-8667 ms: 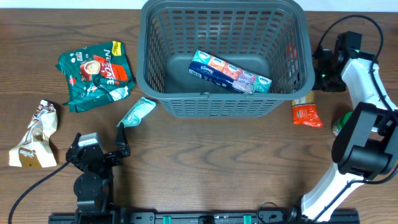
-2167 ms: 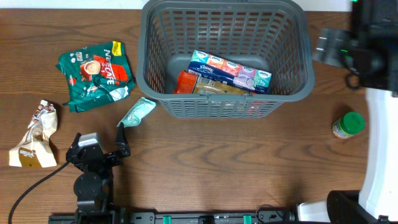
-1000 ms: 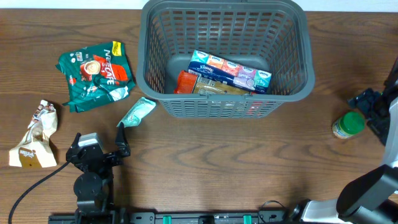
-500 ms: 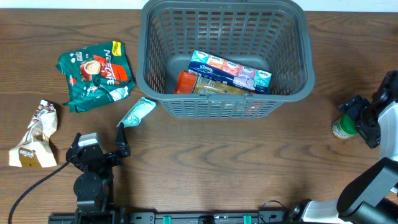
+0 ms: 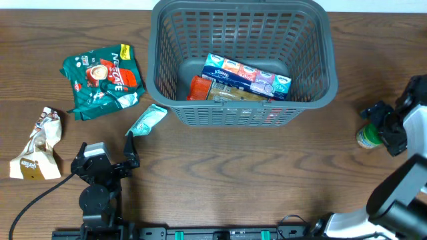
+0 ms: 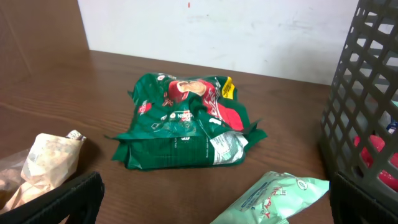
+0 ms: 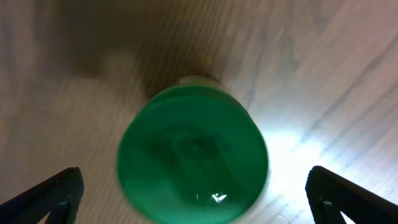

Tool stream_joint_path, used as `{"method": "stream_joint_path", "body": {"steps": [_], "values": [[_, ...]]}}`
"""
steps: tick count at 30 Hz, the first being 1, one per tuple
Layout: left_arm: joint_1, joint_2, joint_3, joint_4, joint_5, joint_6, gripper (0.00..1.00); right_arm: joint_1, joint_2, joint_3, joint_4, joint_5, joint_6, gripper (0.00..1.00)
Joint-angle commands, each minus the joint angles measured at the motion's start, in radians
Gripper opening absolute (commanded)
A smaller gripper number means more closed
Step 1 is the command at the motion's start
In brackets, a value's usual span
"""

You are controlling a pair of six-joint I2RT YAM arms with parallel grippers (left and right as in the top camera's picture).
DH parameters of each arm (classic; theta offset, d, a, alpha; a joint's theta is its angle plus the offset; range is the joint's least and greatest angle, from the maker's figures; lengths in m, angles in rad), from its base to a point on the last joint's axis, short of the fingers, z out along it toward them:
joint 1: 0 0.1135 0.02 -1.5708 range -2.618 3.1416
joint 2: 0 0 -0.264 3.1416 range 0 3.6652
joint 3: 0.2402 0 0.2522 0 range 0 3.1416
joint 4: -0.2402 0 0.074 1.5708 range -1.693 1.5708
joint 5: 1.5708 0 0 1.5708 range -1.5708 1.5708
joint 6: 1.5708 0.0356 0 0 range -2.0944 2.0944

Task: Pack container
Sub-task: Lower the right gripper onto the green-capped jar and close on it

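Observation:
The jar's green lid is next: my right gripper will move down over it and close on its sides.
The dark grey basket [image 5: 313, 100] stands at the back middle; its lattice wall shows in the left wrist view [image 6: 364, 106]. Inside lie a tissue box [image 5: 247, 75] and a red and tan packet [image 5: 233, 97]. A green-lidded jar [image 5: 365, 137] stands at the far right; the right wrist view looks straight down on its lid [image 7: 193, 163]. My right gripper [image 5: 377, 127] is open above the jar, fingers [image 7: 62, 190] wide on either side. My left gripper [image 5: 107, 163] is open and empty near the front left, in front of a pale green pouch [image 6: 273, 198].
A green Nescafe bag [image 5: 103, 79] lies left of the basket, also in the left wrist view [image 6: 186, 121]. A crumpled beige bag [image 5: 40, 147] lies at the far left. The pale green pouch [image 5: 147, 120] lies by the basket's front left corner.
The red and tan packet went from beside the basket into it. My right arm then swung down over the jar and now sits directly over it. The left arm has not moved.

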Motion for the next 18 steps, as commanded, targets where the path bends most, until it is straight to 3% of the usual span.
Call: {"method": "stream_joint_path", "body": {"steps": [1,9,14,18], "values": [[0.006,-0.001,-0.019,-0.029,-0.012,0.002,0.99,-0.009,0.059,-0.002,0.005,-0.002,0.021,0.99],[0.006,-0.001,-0.019,-0.029,-0.012,0.002,0.99,-0.009,0.101,-0.002,0.049,-0.001,0.021,0.99],[0.006,-0.001,-0.019,-0.029,-0.012,0.002,0.99,-0.009,0.102,-0.002,0.073,0.004,0.016,0.90],[0.006,-0.001,-0.019,-0.029,-0.012,0.002,0.99,-0.009,0.102,-0.002,0.080,0.008,0.016,0.89]]}}
